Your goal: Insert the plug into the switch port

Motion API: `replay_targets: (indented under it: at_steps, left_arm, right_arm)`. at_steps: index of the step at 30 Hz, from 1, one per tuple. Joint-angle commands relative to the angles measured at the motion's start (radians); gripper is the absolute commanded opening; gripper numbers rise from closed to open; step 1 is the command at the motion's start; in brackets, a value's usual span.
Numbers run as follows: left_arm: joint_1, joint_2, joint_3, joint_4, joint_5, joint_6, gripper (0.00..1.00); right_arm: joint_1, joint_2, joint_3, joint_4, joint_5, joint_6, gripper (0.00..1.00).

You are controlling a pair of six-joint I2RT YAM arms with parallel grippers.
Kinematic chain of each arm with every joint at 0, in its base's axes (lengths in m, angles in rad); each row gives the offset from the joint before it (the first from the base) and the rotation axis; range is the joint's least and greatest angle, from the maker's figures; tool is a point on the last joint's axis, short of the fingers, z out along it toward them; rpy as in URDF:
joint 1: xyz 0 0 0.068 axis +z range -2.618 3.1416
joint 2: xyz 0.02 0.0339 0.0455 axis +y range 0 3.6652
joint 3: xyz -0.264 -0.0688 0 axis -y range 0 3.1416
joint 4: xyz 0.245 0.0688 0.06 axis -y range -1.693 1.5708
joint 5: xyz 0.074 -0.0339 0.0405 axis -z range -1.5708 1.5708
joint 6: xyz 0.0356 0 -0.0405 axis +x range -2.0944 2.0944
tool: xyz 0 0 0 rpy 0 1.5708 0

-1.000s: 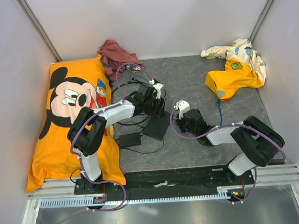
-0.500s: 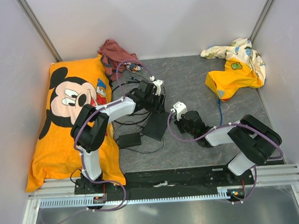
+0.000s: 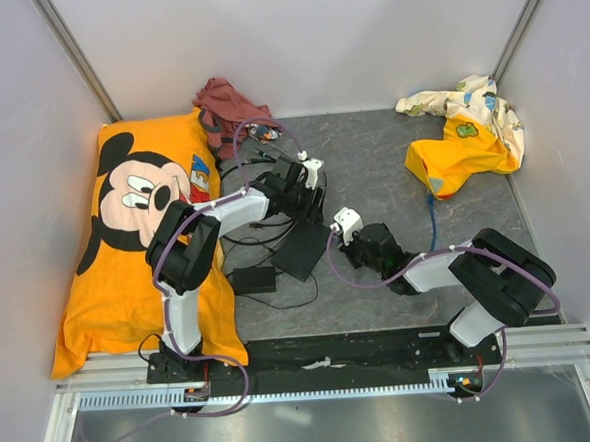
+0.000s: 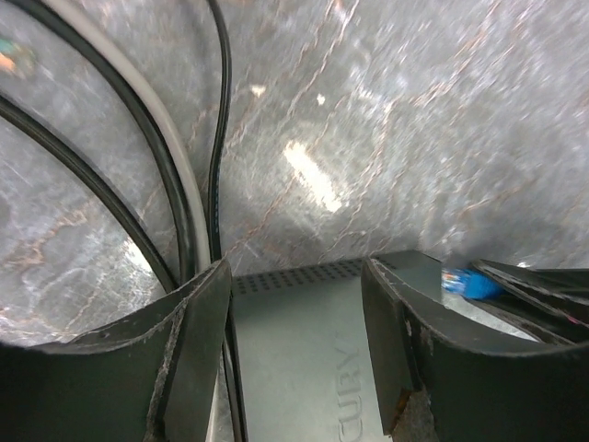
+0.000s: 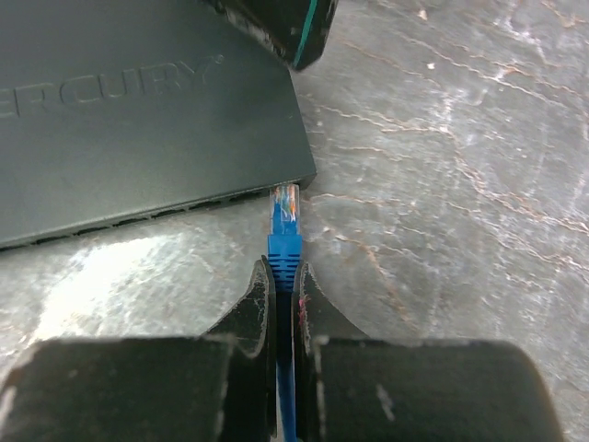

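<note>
The plug should go straight into the port side of the switch (image 3: pixel 299 253) next, beside the switch's near corner. My right gripper should push it in, then open.
The switch (image 3: pixel 299 253) is a thin flat black box on the grey table. Its port side shows in the right wrist view (image 5: pixel 138 221). My right gripper (image 5: pixel 283 272) is shut on the blue plug (image 5: pixel 285 241). The plug's clear tip points at the right end of the port side, at the box's corner, outside any port. In the top view my right gripper (image 3: pixel 345 246) is just right of the switch. My left gripper (image 4: pixel 294 276) is open, its fingers spread over the switch's far end (image 4: pixel 304 350). It shows in the top view (image 3: pixel 302 203) too. The plug also shows in the left wrist view (image 4: pixel 465 281).
A black adapter brick (image 3: pixel 253 279) with cords lies left of the switch. Black and grey cables (image 4: pixel 184 212) loop behind it. A Mickey pillow (image 3: pixel 125 231) lies at the left, a red cloth (image 3: pixel 230 103) at the back, a yellow garment (image 3: pixel 465 135) at the back right.
My right gripper has moved left with the plug, up to the switch's side. My left gripper has shifted slightly toward the far end of the switch.
</note>
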Motion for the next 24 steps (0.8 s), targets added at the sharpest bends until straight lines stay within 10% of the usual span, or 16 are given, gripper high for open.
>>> replay_targets:
  at_steps: [1, 24]
  left_arm:
    - [0.001, 0.016, -0.01, -0.048, 0.03, 0.044, 0.65]
    - [0.0, -0.054, -0.181, 0.123, 0.206, -0.24, 0.63]
  right_arm:
    - [0.028, -0.032, -0.005, 0.058, -0.075, -0.016, 0.0]
    - [0.042, 0.114, 0.033, 0.305, -0.1, 0.099, 0.0]
